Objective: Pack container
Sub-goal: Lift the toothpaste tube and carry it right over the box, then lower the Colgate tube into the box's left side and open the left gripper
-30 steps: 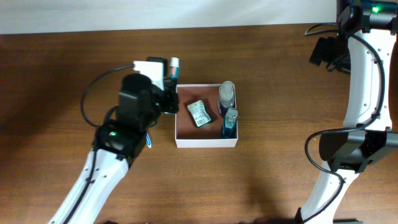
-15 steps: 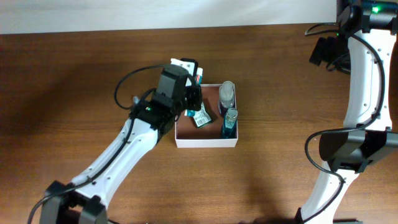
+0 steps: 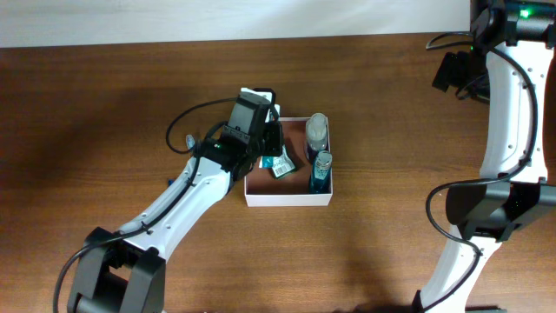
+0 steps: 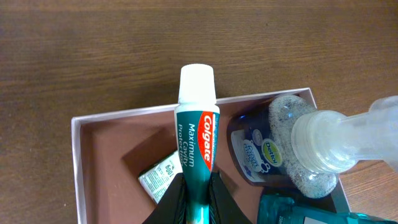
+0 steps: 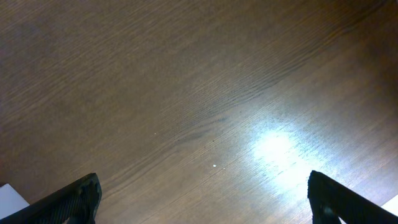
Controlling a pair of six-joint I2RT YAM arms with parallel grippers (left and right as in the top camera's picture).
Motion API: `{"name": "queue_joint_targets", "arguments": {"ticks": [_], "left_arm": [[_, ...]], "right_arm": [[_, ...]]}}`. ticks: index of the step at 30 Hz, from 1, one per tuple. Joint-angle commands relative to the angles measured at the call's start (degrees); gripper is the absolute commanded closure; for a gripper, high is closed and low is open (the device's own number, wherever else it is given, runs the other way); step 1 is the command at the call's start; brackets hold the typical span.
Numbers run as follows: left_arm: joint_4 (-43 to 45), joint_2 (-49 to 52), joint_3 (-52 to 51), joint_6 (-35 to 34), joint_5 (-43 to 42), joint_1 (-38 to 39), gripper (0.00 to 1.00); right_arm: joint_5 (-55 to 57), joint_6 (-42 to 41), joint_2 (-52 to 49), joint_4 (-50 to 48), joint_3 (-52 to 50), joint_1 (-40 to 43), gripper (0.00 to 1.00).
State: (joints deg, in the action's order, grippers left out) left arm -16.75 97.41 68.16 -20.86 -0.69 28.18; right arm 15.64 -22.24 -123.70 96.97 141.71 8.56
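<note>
Only the small packet is beside the bottles. My left gripper will go down past the container's rim, then let go of the toothpaste tube's tail over that packet.
The container is a square white-walled box with a reddish-brown inside, mid-table. It also shows in the left wrist view. My left gripper is shut on a green Colgate toothpaste tube with a white cap, held over the container's left half. In the overhead view the left gripper sits at the container's upper left corner. Inside lie a small white-green packet, a clear pump bottle and a teal bottle. My right gripper is open and empty over bare wood, far from the container.
The right arm stands along the table's right edge, its gripper at the far right back. The pump bottle and teal bottle stand along the container's right wall. A white wall strip borders the table's far edge.
My left gripper has carried the toothpaste tube rightwards from beside the container's left wall to over its left half. The right arm has not moved.
</note>
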Motion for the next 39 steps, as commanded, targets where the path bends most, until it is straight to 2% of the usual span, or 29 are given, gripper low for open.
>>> {"name": "queue_joint_targets", "arguments": {"ticks": [1,7,11,20,26,31,35,39], "left_arm": [[-0.22,0.42,1.53,-2.51,0.74,0.59,0.95],[-0.55,1.64,1.51,-2.54,1.86,3.10,0.94],[-0.68,3.48,1.51,-2.56,5.99,4.74,0.93],[-0.72,4.33,1.51,-3.58,8.72,5.05,0.93],[-1.55,6.21,1.44,-6.99,8.48,5.53,0.93],[-1.29,8.79,1.44,-7.02,8.52,5.68,0.93],[-1.33,9.99,1.44,-10.78,8.48,5.79,0.93],[-1.33,10.38,1.44,-10.84,8.50,5.97,0.93]], "right_arm": [[0.92,-0.07,1.20,0.11,0.59,0.17,0.02],[0.92,-0.07,1.20,0.13,0.59,0.17,0.02],[0.92,-0.07,1.20,0.13,0.59,0.17,0.01],[0.92,-0.07,1.20,0.11,0.59,0.17,0.02],[0.92,-0.07,1.20,0.11,0.59,0.17,0.02],[0.92,-0.07,1.20,0.11,0.59,0.17,0.02],[0.92,-0.07,1.20,0.13,0.59,0.17,0.02],[0.92,-0.07,1.20,0.13,0.59,0.17,0.02]]}}
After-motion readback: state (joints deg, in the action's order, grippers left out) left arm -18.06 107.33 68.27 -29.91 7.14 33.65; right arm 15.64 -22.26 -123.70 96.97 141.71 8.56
